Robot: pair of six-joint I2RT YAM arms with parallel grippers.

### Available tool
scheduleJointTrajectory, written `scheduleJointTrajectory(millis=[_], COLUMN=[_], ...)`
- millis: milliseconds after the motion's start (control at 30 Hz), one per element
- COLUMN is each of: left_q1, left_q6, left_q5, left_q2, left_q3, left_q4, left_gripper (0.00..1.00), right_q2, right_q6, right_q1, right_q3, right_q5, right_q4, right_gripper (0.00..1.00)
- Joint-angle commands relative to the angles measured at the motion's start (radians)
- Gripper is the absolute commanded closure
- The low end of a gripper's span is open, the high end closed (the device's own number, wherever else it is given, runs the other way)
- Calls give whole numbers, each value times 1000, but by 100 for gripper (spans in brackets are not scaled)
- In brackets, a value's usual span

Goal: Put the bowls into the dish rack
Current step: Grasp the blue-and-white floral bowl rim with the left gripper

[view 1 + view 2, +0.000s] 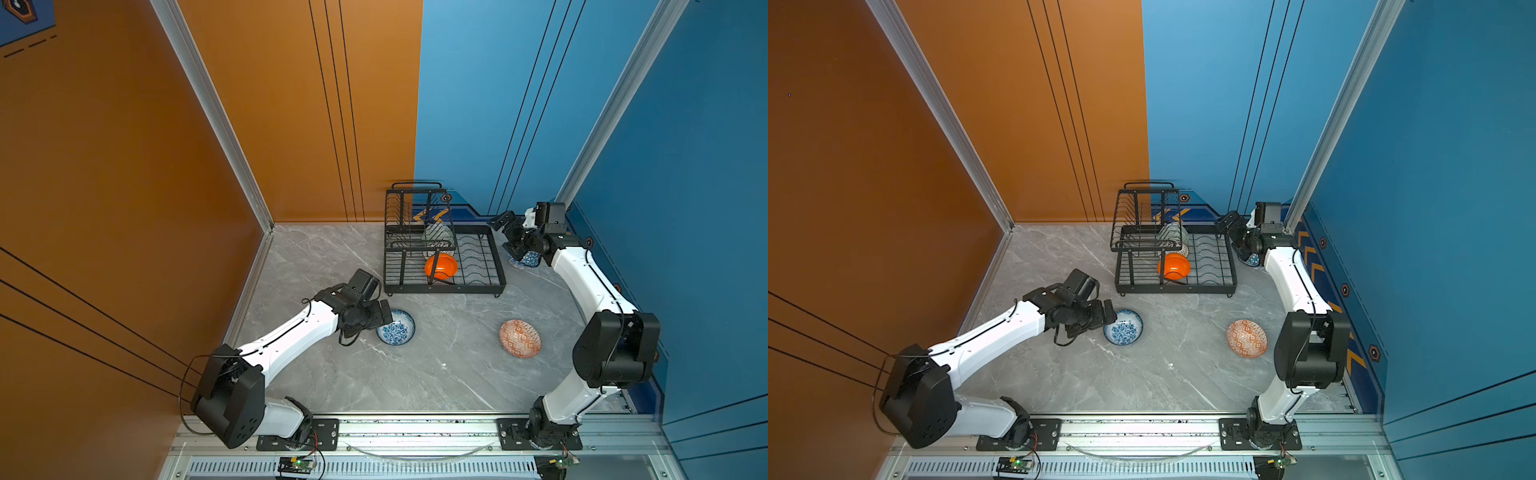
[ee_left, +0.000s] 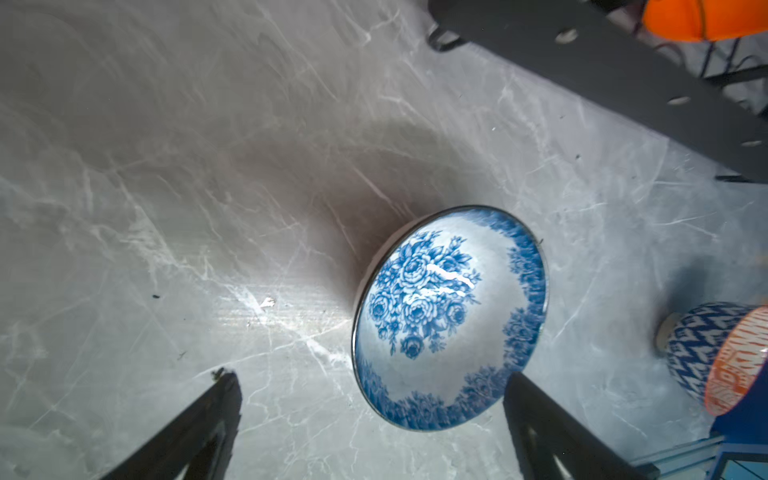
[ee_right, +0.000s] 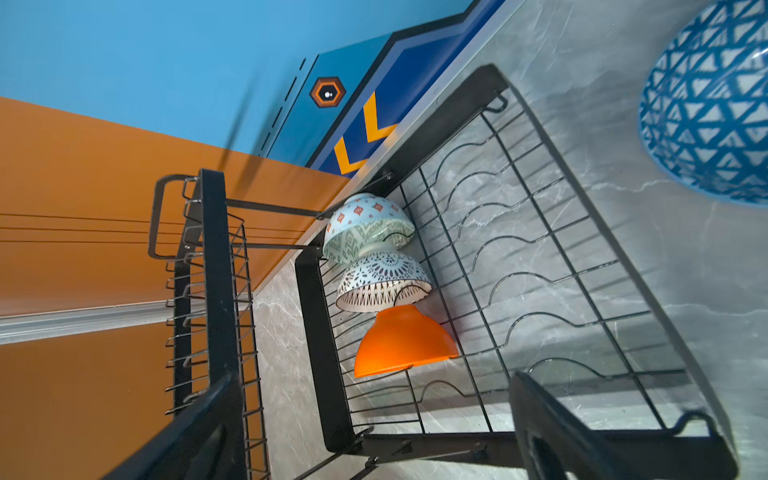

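The blue-floral bowl's nearest rim edge [image 1: 378, 332] [image 2: 357, 374] lies below my open left gripper, so next I will lower it until its fingers straddle that edge, then close them.
The black wire dish rack [image 1: 482, 282] [image 1: 1217, 284] [image 3: 324, 332] stands at the back. In its base, on edge, are a pale-green bowl [image 3: 365, 228], a dark-lattice bowl [image 3: 382, 282] and an orange bowl [image 1: 441, 266] [image 3: 403, 340]. A blue-floral bowl [image 1: 395, 328] [image 1: 1123, 328] [image 2: 451, 316] sits upright on the table. My open left gripper [image 1: 385, 318] [image 2: 372, 376] is at its left rim. An orange-red geometric bowl [image 1: 520, 338] [image 1: 1246, 338] sits upright at the right. My open right gripper [image 1: 505, 235] [image 3: 371, 376] hovers empty beside the rack's right end, above a blue triangle-patterned bowl [image 1: 524, 260] [image 3: 706, 104].
The grey marble table [image 1: 415, 374] is walled by an orange panel on the left and blue panels behind and on the right. The rack's raised upper basket [image 1: 409, 216] is at its left end. An aluminium rail [image 1: 415, 432] runs along the front edge.
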Motion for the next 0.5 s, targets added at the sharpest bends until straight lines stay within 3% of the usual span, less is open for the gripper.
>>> scheduleJointTrajectory(millis=[0,167,467], left_q1=[-8,-6,2], left_q6=[-24,-11,-11], left_q5=[15,45,47], left_q2=[41,118,190], left_q3=[-1,41,98], left_q4=[-38,-38,-38], left_gripper=[2,15,52], right_q2=[-14,-35,-40], right_q6=[-23,-16,-2], right_q1=[17,20,3], right_q3=[-22,-54,-50], right_q5=[21,24,12], right_q4=[-36,-34,-30], right_gripper=[0,0,0])
